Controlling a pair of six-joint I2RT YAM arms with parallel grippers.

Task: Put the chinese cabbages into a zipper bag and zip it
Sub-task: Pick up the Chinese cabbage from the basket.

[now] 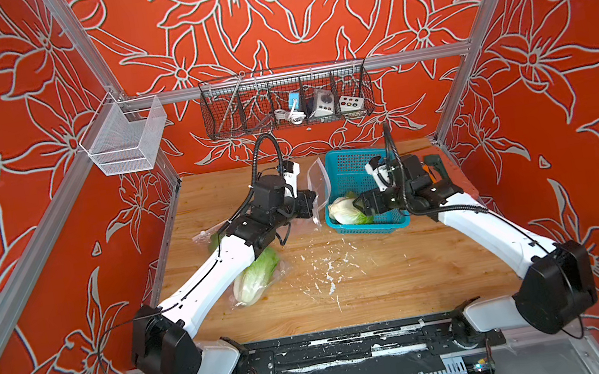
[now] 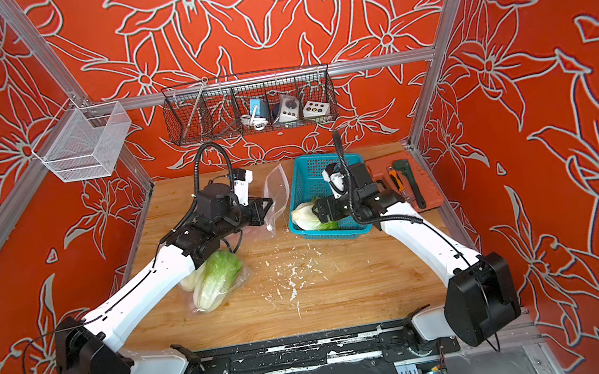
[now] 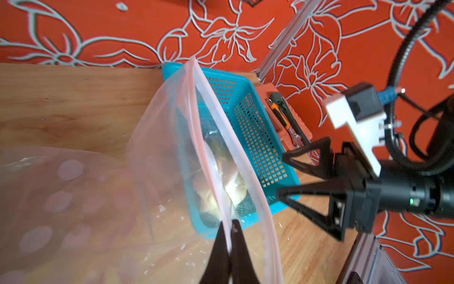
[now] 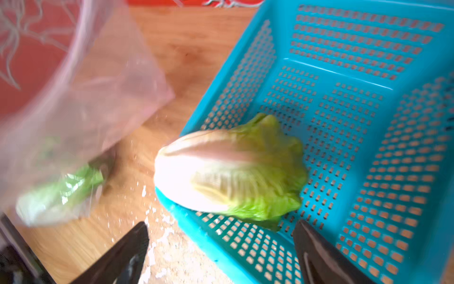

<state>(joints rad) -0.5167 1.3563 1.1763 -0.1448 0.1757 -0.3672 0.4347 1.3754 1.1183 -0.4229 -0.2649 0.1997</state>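
Note:
The right gripper lowers, open, onto the leafy end of the third cabbage point(image 1: 364, 218) point(image 4: 279, 175) next and closes there, since that leafy end lies below its spread fingers.
The clear zipper bag point(image 1: 314, 183) with a pink zip strip lies under my left arm, its mouth lifted and gaping. My left gripper point(image 3: 229, 236) is shut on one lip of the mouth point(image 2: 275, 196). Two chinese cabbages point(image 2: 216, 278) lie inside the bag's lower part, partly hidden by the arm in both top views. A third cabbage point(image 4: 231, 172) rests in the near corner of the blue basket point(image 1: 351, 163), white base toward the bag. My right gripper point(image 4: 221, 222) hangs open just over it, fingers wide and touching nothing.
A red tool case point(image 2: 406, 179) with a wrench and an orange-handled tool lies right of the basket. White crumbs point(image 1: 327, 269) speckle the wooden table. A black wire rack point(image 1: 286, 100) and a white mesh basket point(image 1: 123, 138) hang on the frame behind.

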